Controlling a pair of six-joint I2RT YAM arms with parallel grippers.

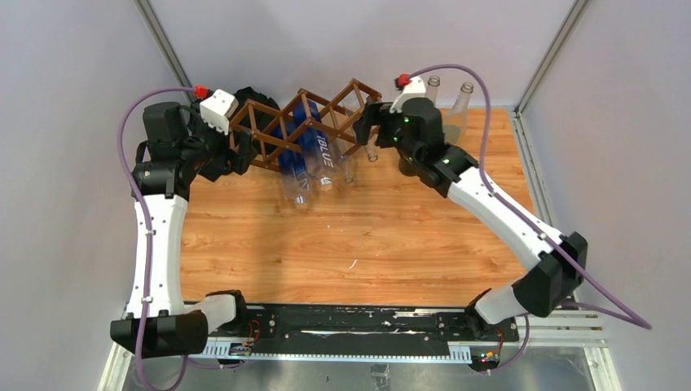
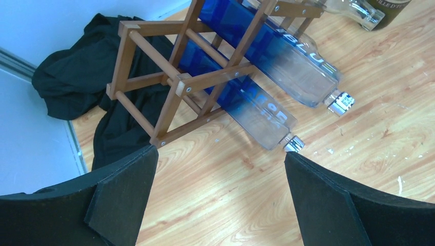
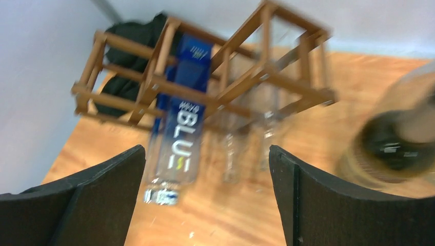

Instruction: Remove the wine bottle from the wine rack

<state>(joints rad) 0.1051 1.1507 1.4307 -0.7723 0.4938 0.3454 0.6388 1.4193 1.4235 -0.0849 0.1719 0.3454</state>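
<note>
Since the lettered blue bottle's body (image 1: 319,147) (image 3: 185,123) juts free below my right gripper and to its left in the top view, I will move down and that way around it.
The wine rack (image 1: 305,122) is a dark brown lattice lying at the back of the table. Two blue bottles (image 1: 303,159) and clear bottles (image 1: 349,165) stick out of it toward me. A dark green wine bottle (image 3: 392,148) stands on the table right of the rack, clear of it and blurred in the right wrist view. My right gripper (image 1: 368,122) hovers open at the rack's right end with nothing between its fingers (image 3: 318,205). My left gripper (image 1: 236,156) is open at the rack's left end (image 2: 169,87), with only bare table between its fingers (image 2: 123,189).
A black cloth (image 2: 72,82) lies bunched behind and under the rack's left end, against the wall. Two clear bottles (image 1: 450,94) stand at the back right corner. Grey walls close in the table on three sides.
</note>
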